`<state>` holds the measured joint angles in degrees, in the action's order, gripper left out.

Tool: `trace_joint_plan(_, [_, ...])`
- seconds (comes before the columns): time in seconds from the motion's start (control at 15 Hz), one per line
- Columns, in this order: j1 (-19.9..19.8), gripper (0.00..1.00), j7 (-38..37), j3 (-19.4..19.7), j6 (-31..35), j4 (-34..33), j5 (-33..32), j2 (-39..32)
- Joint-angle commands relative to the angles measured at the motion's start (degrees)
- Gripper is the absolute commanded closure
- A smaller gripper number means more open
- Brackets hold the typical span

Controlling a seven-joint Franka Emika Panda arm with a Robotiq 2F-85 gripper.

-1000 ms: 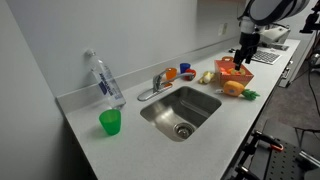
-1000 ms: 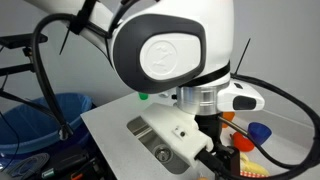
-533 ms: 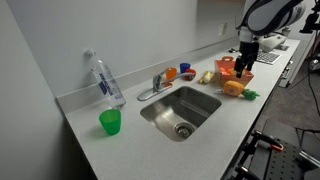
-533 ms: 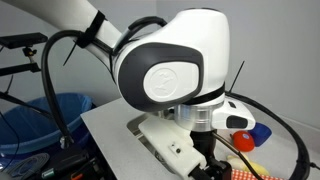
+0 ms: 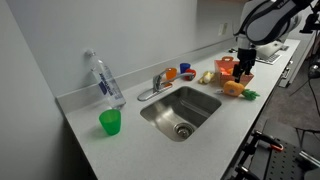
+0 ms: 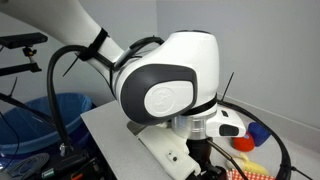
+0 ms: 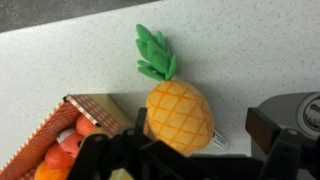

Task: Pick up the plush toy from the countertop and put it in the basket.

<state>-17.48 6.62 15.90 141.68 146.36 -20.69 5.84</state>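
The gripper moves down onto the plush toy's orange body [image 5: 234, 88] [image 7: 181, 113] next, as its open fingers already hang to either side of that rounded part, above the countertop.
The plush toy [image 7: 178, 112] is an orange-yellow pineapple-like lump with a green leafy end, lying on the pale countertop [image 7: 240, 50]. In the wrist view my gripper [image 7: 210, 138] is open, one dark finger [image 7: 285, 125] to the toy's right and the other at its left edge. In an exterior view the gripper [image 5: 245, 66] hangs just above the toy [image 5: 235, 88], next to the orange-red basket [image 5: 229, 68]. The basket's rim [image 7: 95, 108] shows at lower left, with orange and red things inside. The arm hides the toy in an exterior view [image 6: 170, 95].
The steel sink [image 5: 180, 110] and faucet [image 5: 155, 82] sit mid-counter. A green cup [image 5: 110, 122] and a water bottle [image 5: 105, 80] stand farther along. An orange cup [image 5: 171, 73], a blue piece [image 5: 187, 69] and a pale yellow object [image 5: 207, 76] lie behind the sink.
My gripper has come down from above the basket toward the plush toy. The toy and basket have not moved.
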Motion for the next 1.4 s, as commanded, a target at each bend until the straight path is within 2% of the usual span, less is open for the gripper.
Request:
trace_joint_plan(0.0, [1.4,0.00,-0.5,-1.0,2.5,-2.3,3.0,-0.8])
trace_joint_plan(0.13, [1.5,0.00,-1.9,-1.6,4.1,-3.7,1.7,-2.5])
trace_joint_plan(0.33, [0.5,0.00,-5.5,-1.6,5.6,-4.7,-3.5,-5.6])
trace_joint_plan(0.8, [0.7,0.00,-13.3,1.5,5.4,-5.4,-13.1,-12.4])
trace_joint_plan(0.87, [0.6,0.08,-13.5,2.0,5.6,-5.7,-13.6,-13.4])
trace_joint_plan(0.93, [0.7,0.26,-13.9,2.4,5.8,-5.7,-14.0,-13.9])
trace_joint_plan(1.2, [1.4,0.58,-14.9,2.9,7.1,-5.3,-15.0,-14.5])
trace_joint_plan(1.33, [1.6,0.73,-13.9,2.4,7.3,-4.6,-13.0,-13.3])
